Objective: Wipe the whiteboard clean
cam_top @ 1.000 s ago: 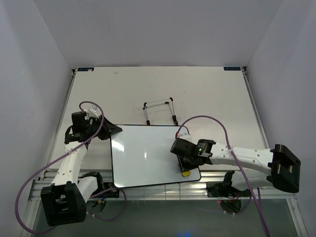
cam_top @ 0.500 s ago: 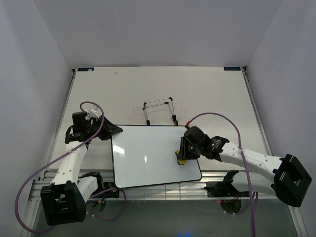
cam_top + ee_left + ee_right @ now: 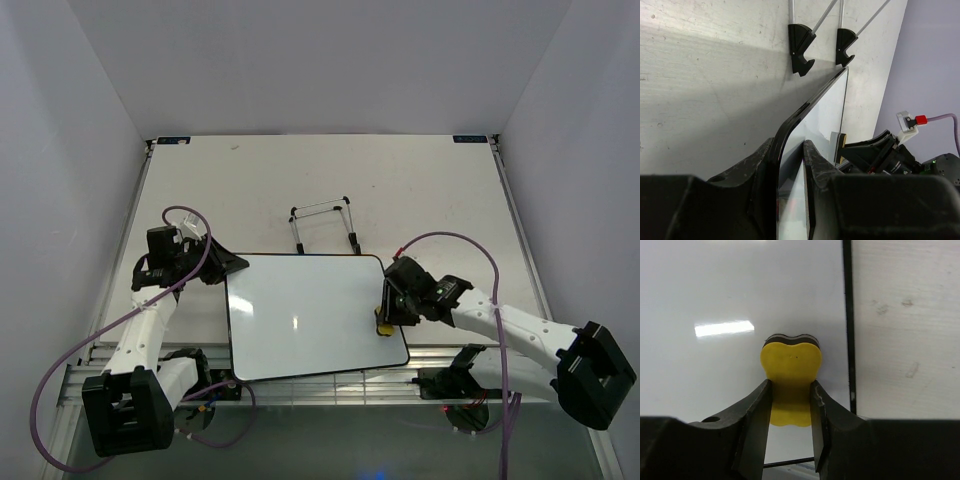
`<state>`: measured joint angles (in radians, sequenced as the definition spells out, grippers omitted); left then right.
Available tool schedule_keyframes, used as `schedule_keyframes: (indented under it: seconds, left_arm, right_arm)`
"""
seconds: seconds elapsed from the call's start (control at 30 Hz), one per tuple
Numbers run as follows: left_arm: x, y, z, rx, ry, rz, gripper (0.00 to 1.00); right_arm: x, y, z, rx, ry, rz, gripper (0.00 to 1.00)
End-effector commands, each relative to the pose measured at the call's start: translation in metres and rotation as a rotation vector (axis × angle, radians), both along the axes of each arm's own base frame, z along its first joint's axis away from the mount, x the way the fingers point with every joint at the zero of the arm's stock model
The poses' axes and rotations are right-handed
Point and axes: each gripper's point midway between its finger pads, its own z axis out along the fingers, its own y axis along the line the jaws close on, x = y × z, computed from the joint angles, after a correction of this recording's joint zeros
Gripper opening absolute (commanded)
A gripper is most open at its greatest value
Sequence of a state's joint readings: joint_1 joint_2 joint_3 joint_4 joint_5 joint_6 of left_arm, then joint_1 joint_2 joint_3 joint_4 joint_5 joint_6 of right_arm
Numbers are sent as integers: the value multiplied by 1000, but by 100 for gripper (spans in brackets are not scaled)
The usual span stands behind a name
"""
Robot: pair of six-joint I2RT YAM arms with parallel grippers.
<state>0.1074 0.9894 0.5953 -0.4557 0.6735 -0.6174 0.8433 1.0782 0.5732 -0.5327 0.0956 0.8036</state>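
Note:
The board is blank, so I will lift my right gripper across to the bare tabletop, outward and to its right in the top view, and lower it to release.
The whiteboard (image 3: 300, 315) is held tilted near the table's front, its left side raised off the table, white with a thin black rim, its face blank. My left gripper (image 3: 228, 265) is shut on the board's far left corner; in the left wrist view the rim (image 3: 790, 130) runs between the fingers. My right gripper (image 3: 385, 318) is shut on the yellow eraser (image 3: 383, 326) and presses it on the board near its right edge. In the right wrist view the eraser (image 3: 791, 365) sits between the fingers, just left of the board's black rim (image 3: 847, 315).
A silver wire easel stand (image 3: 325, 225) lies on the table just beyond the board; its two black feet (image 3: 800, 47) show in the left wrist view. The white table (image 3: 420, 190) extends behind and to the right.
My right gripper with the eraser has moved from the board's near right corner up and then a little right along its right edge. The left arm has held still.

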Motion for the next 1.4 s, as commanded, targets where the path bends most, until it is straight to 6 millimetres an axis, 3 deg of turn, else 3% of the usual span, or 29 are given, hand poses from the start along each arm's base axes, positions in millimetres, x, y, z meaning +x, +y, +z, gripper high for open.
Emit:
schedule_keyframes:
  seconds: [0.0,0.17,0.23,0.3,0.4,0.57,0.67,0.73,0.77,0.8,0.83,0.87,0.93,1.0,1.13,1.23,1.37]
  left_arm:
    - [0,7,-8,59,10,25,0]
    - [-1,4,-6,51,-1,10,0]
    - [-1,2,-4,40,-11,-3,0]
    - [-1,0,-5,33,-14,-11,0]
    - [-2,-1,-4,26,-15,-17,0]
    - [-5,-2,-2,15,-23,-6,0]
    - [-7,-3,-2,8,-19,-5,0]
    - [-7,-3,-3,4,-17,-7,0]
    - [-8,-3,-3,2,-15,-6,0]
    - [-8,-5,-2,-3,-18,-15,0]
    - [-8,-5,-1,-5,-21,-20,0]
    - [-8,-5,-1,-6,-22,-21,0]
    - [-8,-6,-2,-9,-17,-23,0]
    - [-9,-6,-3,-10,-14,-26,0]
    - [-9,-6,-2,-12,-16,-27,0]
    - [-9,-7,-1,-15,-17,-32,0]
    - [-10,-8,1,-20,-24,-41,0]
  right_arm:
    - [-36,-58,-28,-200,133,-15,26]
    - [-38,-54,-29,-174,143,21,26]
    - [-35,-33,-25,-80,127,86,25]
    - [-26,5,-8,101,74,176,25]
    - [-13,47,21,273,-19,267,24]
    - [1,100,65,310,-121,376,24]
    - [19,150,101,304,-204,430,24]
    - [17,172,108,303,-220,473,24]
    - [18,183,96,274,-202,494,23]
    - [23,199,109,297,-225,508,23]
    - [19,209,109,297,-222,532,23]
    - [18,218,95,275,-197,552,23]
    - [19,233,98,287,-194,567,23]
    - [18,237,84,273,-169,573,23]
    - [28,217,59,193,-145,533,23]
    - [37,183,37,112,-94,478,23]
    - [40,118,9,36,-28,392,23]
